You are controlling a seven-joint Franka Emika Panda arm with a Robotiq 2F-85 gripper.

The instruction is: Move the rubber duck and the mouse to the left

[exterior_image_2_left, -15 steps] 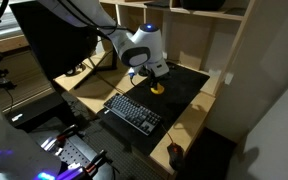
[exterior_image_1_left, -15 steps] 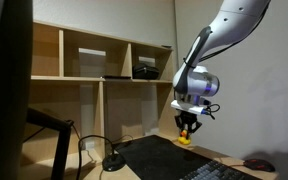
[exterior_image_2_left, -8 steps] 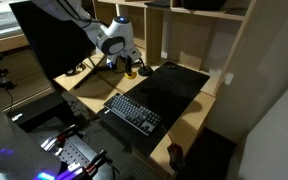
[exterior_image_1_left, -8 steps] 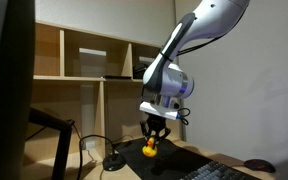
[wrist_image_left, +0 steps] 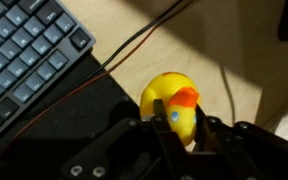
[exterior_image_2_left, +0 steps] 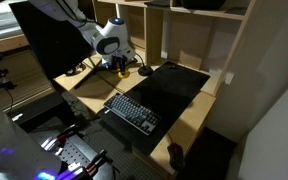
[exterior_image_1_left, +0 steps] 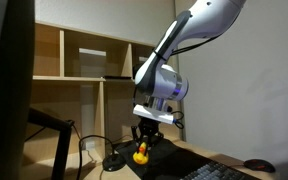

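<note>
The gripper will next move down and toward the keyboard's end, over the bare wood [exterior_image_2_left: 119,88] beside the black mat, and release the duck there, because that patch is clear.
My gripper [wrist_image_left: 180,130] is shut on the rubber duck [wrist_image_left: 171,102], a small yellow toy with an orange beak, held between both fingers. In both exterior views the gripper [exterior_image_1_left: 142,146] [exterior_image_2_left: 121,68] hangs low over the wooden desk beside the black mat, with the duck [exterior_image_1_left: 141,153] in it. The mouse [exterior_image_1_left: 258,165] is a dark low dome at the far end of the desk; it also shows in an exterior view [exterior_image_2_left: 174,152] near the desk's front corner. The duck is held clear of the desk.
A dark keyboard [exterior_image_2_left: 132,112] lies on the black mat [exterior_image_2_left: 174,85]; its corner shows in the wrist view [wrist_image_left: 24,55]. A black round base with a cable [exterior_image_1_left: 113,162] stands near the gripper. Wooden shelves [exterior_image_1_left: 94,70] rise behind. Thin cables [wrist_image_left: 144,40] cross the desk.
The arm carried the duck from over the mat sideways toward the round base and the shelves, and lowered it. The mouse and keyboard have not moved.
</note>
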